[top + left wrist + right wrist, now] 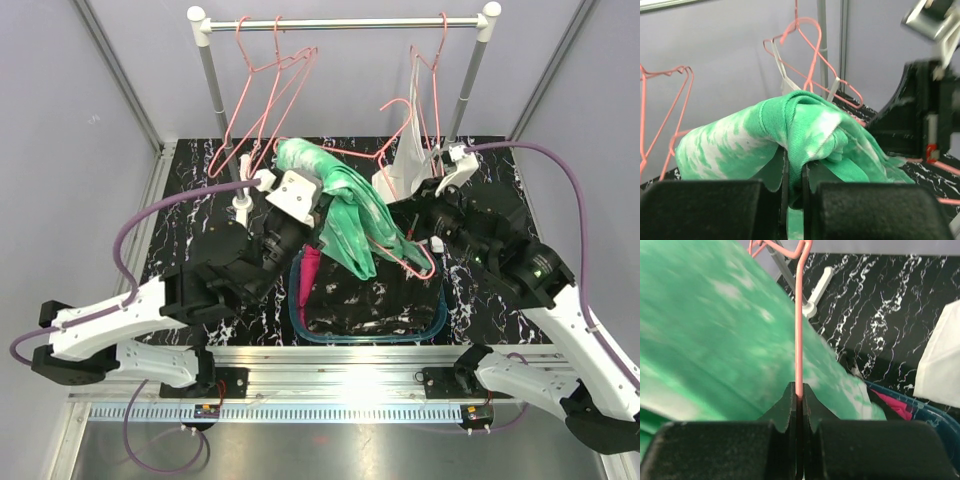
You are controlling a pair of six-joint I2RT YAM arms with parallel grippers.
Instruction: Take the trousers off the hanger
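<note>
My left gripper should next draw its fold off the pink hanger, back and down onto the black trousers in the basket, and release it there, where other trousers lie.
The green-and-white tie-dye trousers (345,205) hang draped over a pink wire hanger (415,262) above the basket. My left gripper (308,198) is shut on a fold of them; in the left wrist view the fabric (790,125) bulges out from between the closed fingers (795,170). My right gripper (428,225) is shut on the hanger's wire (799,330), its tips (799,392) pinching it, with the green trousers (715,340) to its left. The black trousers with white splashes (370,300) and the magenta trousers (308,275) lie in the basket.
A teal basket (441,310) sits at the front of the black marbled table. A clothes rail (340,22) at the back carries empty pink hangers (265,90) and a hanger with a white cloth (410,150). The magenta trousers (890,402) show below right in the right wrist view.
</note>
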